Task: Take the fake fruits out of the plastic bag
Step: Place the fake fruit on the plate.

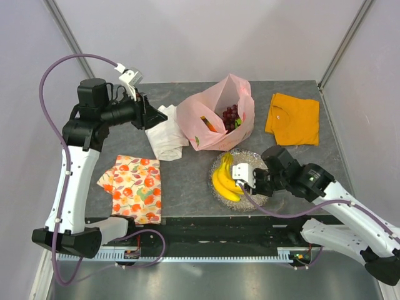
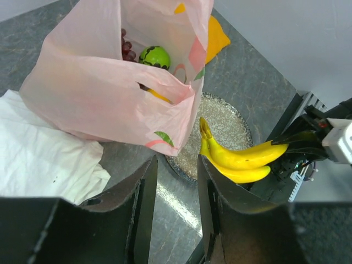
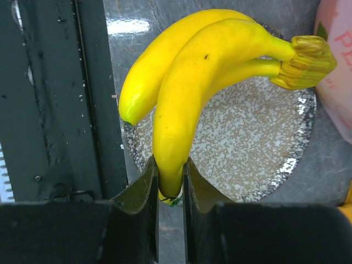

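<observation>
My right gripper is above the glittery silver dish with the bananas hanging over it, and next should lower them onto its speckled face (image 1: 248, 159) (image 3: 242, 132) and release the tip.
The pink plastic bag (image 1: 206, 119) (image 2: 104, 93) stands open at the table's middle. Inside it are dark purple grapes (image 1: 231, 115) (image 2: 127, 49), a green round fruit (image 2: 154, 56) and something orange-yellow (image 1: 208, 124). The yellow banana bunch (image 1: 226, 178) (image 2: 242, 159) (image 3: 203, 71) is out of the bag, over the glittery silver dish (image 1: 247, 156) (image 3: 258, 148). My right gripper (image 1: 242, 183) (image 3: 170, 165) is shut on the lower tip of one banana. My left gripper (image 1: 160, 116) (image 2: 177, 162) hangs open and empty just left of the bag, above the table.
A crumpled white cloth (image 1: 165, 134) (image 2: 44, 154) lies against the bag's left side. A fruit-patterned cloth (image 1: 133, 187) lies at the front left, and an orange garment (image 1: 292, 119) at the back right. A black rail (image 1: 206, 228) runs along the near edge.
</observation>
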You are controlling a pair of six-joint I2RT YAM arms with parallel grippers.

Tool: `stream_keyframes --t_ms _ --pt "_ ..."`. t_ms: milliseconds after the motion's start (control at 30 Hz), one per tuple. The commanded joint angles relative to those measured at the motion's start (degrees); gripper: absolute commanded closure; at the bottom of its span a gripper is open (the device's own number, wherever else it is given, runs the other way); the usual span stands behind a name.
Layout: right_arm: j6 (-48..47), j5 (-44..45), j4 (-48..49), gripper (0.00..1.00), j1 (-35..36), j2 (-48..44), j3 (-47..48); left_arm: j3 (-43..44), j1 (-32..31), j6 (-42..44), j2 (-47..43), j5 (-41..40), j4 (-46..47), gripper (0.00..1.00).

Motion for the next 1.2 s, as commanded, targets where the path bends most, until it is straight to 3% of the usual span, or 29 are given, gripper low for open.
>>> stream_keyframes --t_ms 0,333,367,400,500,733,867,933,1100,1167 --pt "5.0 2.6 14.3 1.0 0.4 1.3 -5.1 -1.6 2.1 -1.1 -2.5 0.6 0.2 0.57" --pt "16.2 9.0 26.3 0.98 0.3 2.2 -13.1 -3.0 4.3 -1.2 -3.3 0.9 -0.6 0.57" --pt "17.2 9.3 27.3 0.96 0.3 2.5 -13.3 -3.1 4.4 -1.2 -3.3 1.0 -0.5 0.57" --pt "17.4 8.5 27.9 0.85 0.3 3.5 -13.2 -3.1 4.5 -1.2 -3.2 1.0 -0.5 0.57" --pt "16.2 4.5 26.9 0.67 0.3 6.4 -12.2 -3.3 4.6 -1.3 -2.8 1.4 -0.4 0.57" --pt "15.4 0.1 27.0 0.6 0.4 12.3 -10.9 -3.5 4.7 -1.8 -1.6 2.6 0.4 0.57" --pt "15.4 -1.6 25.4 0.32 0.4 13.9 -9.0 -3.5 4.7 -2.0 -1.1 3.5 0.5 0.57" --pt "16.7 -2.3 23.3 0.25 0.4 15.5 -7.3 -3.5 4.7 -2.0 -1.0 3.9 0.5 0.57" --pt "22.1 -0.5 23.5 0.21 0.4 16.7 -5.1 -3.8 4.7 -2.1 -0.6 4.4 1.0 0.57" --pt "25.1 4.7 26.3 0.2 0.3 18.2 -5.7 -3.7 4.6 -2.2 -0.6 4.4 1.1 0.57"
